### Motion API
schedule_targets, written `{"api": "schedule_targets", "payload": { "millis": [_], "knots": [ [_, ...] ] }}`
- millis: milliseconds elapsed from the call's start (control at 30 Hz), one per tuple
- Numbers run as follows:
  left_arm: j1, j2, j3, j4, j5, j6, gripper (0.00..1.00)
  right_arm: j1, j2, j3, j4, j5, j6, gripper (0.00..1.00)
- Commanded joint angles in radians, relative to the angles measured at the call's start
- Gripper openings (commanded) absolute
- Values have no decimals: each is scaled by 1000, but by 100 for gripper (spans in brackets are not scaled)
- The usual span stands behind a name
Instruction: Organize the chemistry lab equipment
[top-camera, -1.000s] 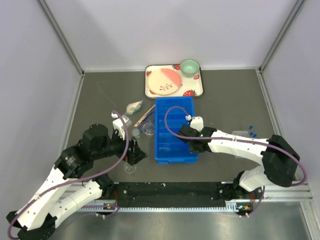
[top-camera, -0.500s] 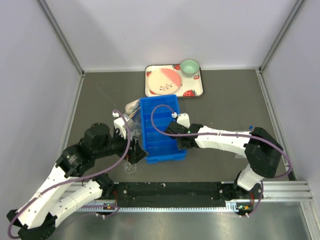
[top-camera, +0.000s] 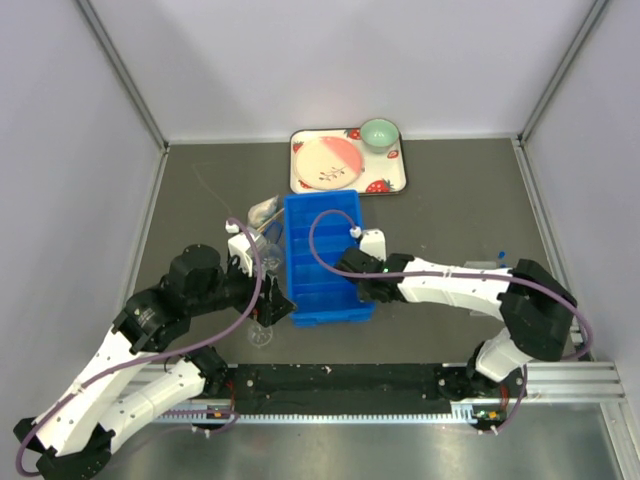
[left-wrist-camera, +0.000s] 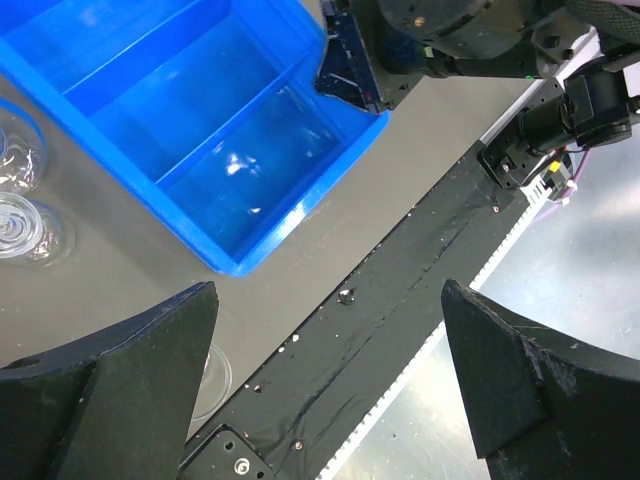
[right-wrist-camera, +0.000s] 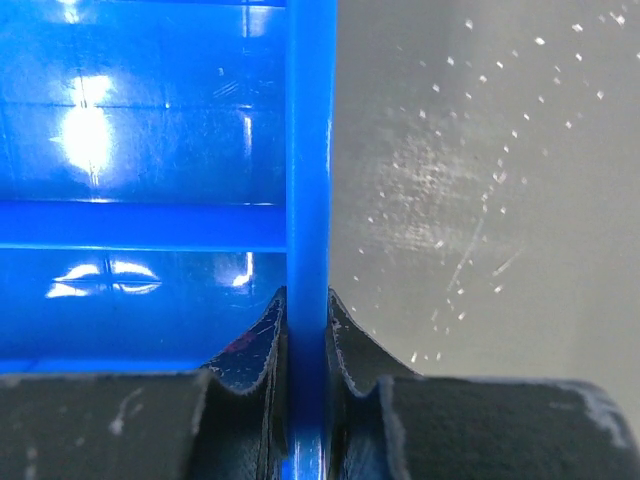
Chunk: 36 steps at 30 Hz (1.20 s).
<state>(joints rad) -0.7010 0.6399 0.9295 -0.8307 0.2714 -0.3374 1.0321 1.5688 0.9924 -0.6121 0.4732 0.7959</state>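
Observation:
Glass dishes crowd the bin's opposite side, so my right gripper should next drag the bin by its side toward the right in the top view, then open.
A blue divided bin (top-camera: 320, 240) lies mid-table, slightly askew. My right gripper (top-camera: 364, 290) is shut on its right wall near the front corner; in the right wrist view the fingers (right-wrist-camera: 255, 345) pinch the blue wall (right-wrist-camera: 308, 150) from both sides. My left gripper (top-camera: 272, 312) hangs wide open by the bin's front left corner, holding nothing, its fingers well above the table top. Small clear glass dishes (left-wrist-camera: 18, 222) sit left of the bin (left-wrist-camera: 200, 130), and one more dish (top-camera: 261, 336) lies by the left finger. A clear plastic holder with small blue pieces beside it lies far right.
A strawberry-print tray (top-camera: 400, 168) with a pink plate (top-camera: 330, 163) and a green bowl (top-camera: 379, 133) stands at the back, just beyond the bin. A black rail (top-camera: 350, 380) runs along the near edge. Grey walls close in left and right.
The right gripper has dragged the blue bin leftward, up against the glassware beside it, and the bin now sits slightly turned. The left arm has hardly moved.

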Motion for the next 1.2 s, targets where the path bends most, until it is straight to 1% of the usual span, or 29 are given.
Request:
{"api": "schedule_targets", "payload": {
  "millis": [0,300,567,800,833,867,900,967,1000,1067,1100,1167],
  "knots": [
    [5,1,25,48,8,6,99,-21,-58,-113,-89,48,72,0],
    [5,1,9,68,15,-3,99,-112,-180,-227,-90,25,77,0],
    [5,20,14,73,5,6,99,-194,-322,-325,-98,24,92,0],
    [5,15,-8,85,-14,-5,99,-201,-288,-301,-107,16,63,0],
    [5,11,-11,85,-20,-6,99,-202,-286,-295,-109,19,60,1],
    [5,9,-11,82,-24,-9,99,-201,-285,-291,-110,21,58,6],
    [5,7,-9,79,-40,-11,99,-202,-285,-288,-115,25,54,20],
    [5,12,2,52,-70,-20,99,-202,-291,-278,-123,33,52,39],
    [5,17,8,39,-121,-26,99,-202,-296,-271,-129,39,45,52],
    [5,30,23,10,-173,-44,99,-202,-312,-245,-144,53,31,58],
    [5,36,26,-11,-228,-51,99,-202,-319,-233,-170,61,22,60],
    [5,55,40,-28,-294,-71,99,-201,-342,-190,-189,77,6,62]
  ]
}}
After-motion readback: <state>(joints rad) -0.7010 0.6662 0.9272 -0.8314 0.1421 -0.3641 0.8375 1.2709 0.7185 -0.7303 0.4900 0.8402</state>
